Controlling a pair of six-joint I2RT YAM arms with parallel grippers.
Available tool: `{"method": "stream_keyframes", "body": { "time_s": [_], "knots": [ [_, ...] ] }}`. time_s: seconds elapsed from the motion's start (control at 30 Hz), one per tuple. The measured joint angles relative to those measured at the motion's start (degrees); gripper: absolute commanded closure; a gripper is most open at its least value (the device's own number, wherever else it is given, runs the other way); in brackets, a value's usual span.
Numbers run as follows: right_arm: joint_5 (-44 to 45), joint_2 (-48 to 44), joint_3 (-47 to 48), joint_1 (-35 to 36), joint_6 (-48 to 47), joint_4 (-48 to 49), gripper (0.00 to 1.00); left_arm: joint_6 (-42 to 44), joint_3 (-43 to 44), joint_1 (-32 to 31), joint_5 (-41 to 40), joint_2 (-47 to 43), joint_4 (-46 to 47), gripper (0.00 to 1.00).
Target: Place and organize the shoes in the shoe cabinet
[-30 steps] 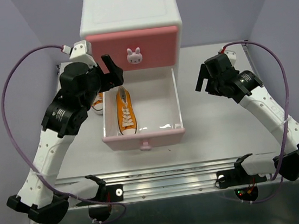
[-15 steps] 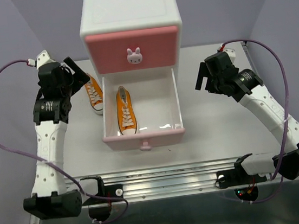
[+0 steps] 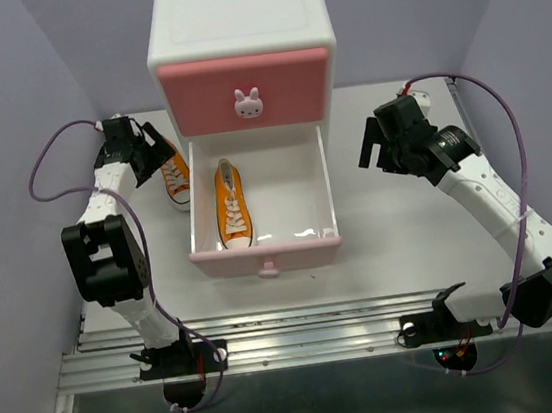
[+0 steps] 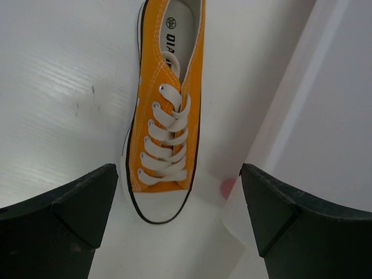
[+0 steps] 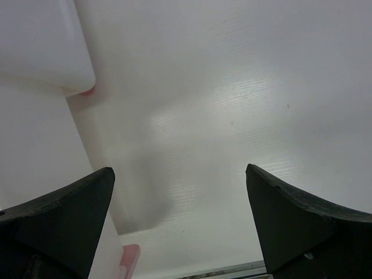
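The left gripper moves down and outward to the second orange shoe's top laces next and closes there, where its open fingers span them.
The shoe cabinet (image 3: 238, 20) stands at the back, its upper pink drawer (image 3: 241, 85) shut and its lower drawer (image 3: 310, 197) pulled out. One orange shoe (image 3: 232, 205) lies inside the drawer's left half, toe toward me. A second orange shoe (image 3: 175, 179) (image 4: 165, 116) lies on the table just left of the drawer. My left gripper (image 3: 158, 150) (image 4: 178, 192) hovers open above that shoe's toe, touching nothing. Right of the drawer, my right gripper (image 3: 370, 152) (image 5: 180, 174) hangs open over bare table.
The cabinet's white side wall (image 4: 325, 116) and a pink foot (image 4: 228, 187) sit close to the right of the loose shoe. In the right wrist view the cabinet corner (image 5: 40, 40) is at the upper left. Lilac walls enclose the table (image 3: 410, 230).
My left gripper swung away from the drawer's back-left corner, out to the left, and now sits over the orange shoe on the table. The right arm barely moved.
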Motion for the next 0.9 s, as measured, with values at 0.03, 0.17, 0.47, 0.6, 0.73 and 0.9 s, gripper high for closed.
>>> {"method": "stream_keyframes", "body": {
  "time_s": [0.03,0.17,0.47,0.6,0.73,0.9],
  "knots": [
    [0.0,0.17,0.0,0.0,0.0,-0.04,0.0,0.15,0.37,0.11,0.26,1.4,0.22,0.01],
    [-0.15,0.37,0.0,0.0,0.0,-0.39,0.0,1.51,3.8,0.5,1.49,8.74,1.95,0.02],
    [-0.35,0.33,-0.07,0.0,0.2,-1.79,0.0,3.58,8.76,0.79,2.69,17.51,5.81,0.19],
    [-0.33,0.33,-0.07,0.0,0.24,-2.34,0.0,3.8,8.94,0.79,2.84,19.04,6.38,0.54],
    [-0.31,0.33,-0.07,0.0,0.48,-2.56,0.0,4.81,8.94,0.79,2.62,19.19,6.29,0.86],
    [-0.28,0.33,-0.07,0.0,0.55,-2.56,0.0,5.33,8.92,0.81,1.7,19.21,5.77,1.0]
  ]
}}
